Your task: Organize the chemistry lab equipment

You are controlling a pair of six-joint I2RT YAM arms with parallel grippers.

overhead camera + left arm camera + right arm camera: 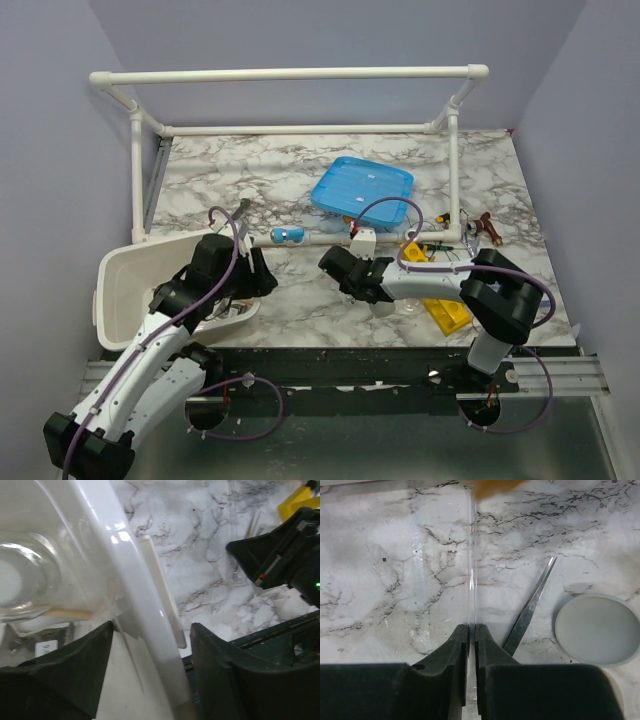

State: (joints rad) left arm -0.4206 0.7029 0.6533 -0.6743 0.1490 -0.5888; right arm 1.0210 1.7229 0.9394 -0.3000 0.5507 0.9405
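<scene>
The white tub is left of my right gripper in the top view, so my right gripper needs to rise to cross the tub's side, descend beside the flask and release.
My left gripper (152, 627) straddles the right wall of the white tub (135, 580), its jaws still open and closing around that wall; in the top view it (255, 275) is at the tub's near right rim. Inside the tub lie a clear glass flask (20, 580) and a thin wooden stick (65, 613). My right gripper (472, 626) is shut on a thin clear glass tube (471, 575) just above the marble; in the top view it (335, 265) is at mid-table. A pair of metal tweezers (530, 607) and a round grey disc (597, 630) lie to its right. The yellow rack (440, 300) sits under the right arm.
The tub (130, 280) sits tilted at the table's left edge. A blue lid (362, 188) lies at the back centre. Red-handled tongs (485, 228) lie at the right. A small blue and white item (290, 235) lies by the white pipe frame (300, 75).
</scene>
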